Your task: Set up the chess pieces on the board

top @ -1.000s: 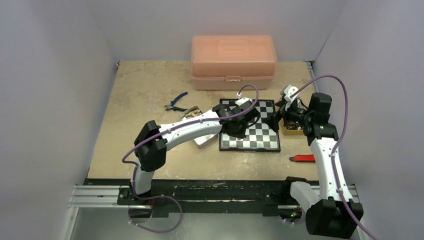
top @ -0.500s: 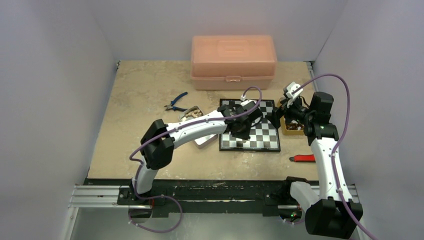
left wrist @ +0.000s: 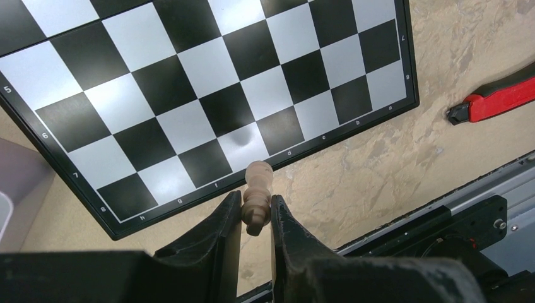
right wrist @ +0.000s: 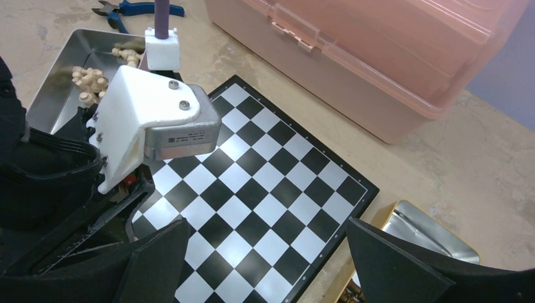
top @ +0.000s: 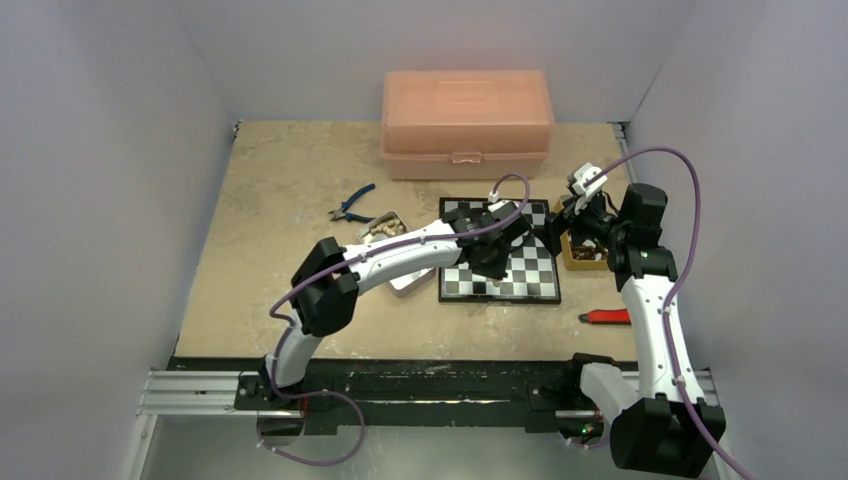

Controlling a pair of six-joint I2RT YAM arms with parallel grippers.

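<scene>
Next, my left gripper lowers the tan piece onto the empty white near-row square [top: 493,289] [left wrist: 243,146] between d and f below and releases it once it stands there.
The black and silvery-white board [top: 520,275] lies in the middle of the table, with no pieces on the squares that show [left wrist: 189,95] [right wrist: 265,189]. My left gripper [left wrist: 255,218] is shut on a light tan chess piece [left wrist: 257,192] and holds it above the board's near edge. In the top view the left gripper [top: 492,250] hangs over the board. My right gripper [right wrist: 265,252] is open and empty above the board's right side; in the top view it [top: 555,232] sits at the board's right edge. More tan pieces [right wrist: 88,79] lie in a metal tin [top: 385,228].
A large pink plastic box [top: 466,120] stands behind the board. A gold-rimmed tin [top: 585,255] with dark pieces sits right of the board. Blue pliers [top: 352,205] lie at the left, a red-handled tool [top: 612,316] at the near right.
My left arm has carried the tan piece further right and slightly nearer over the board. The right gripper has barely moved.
</scene>
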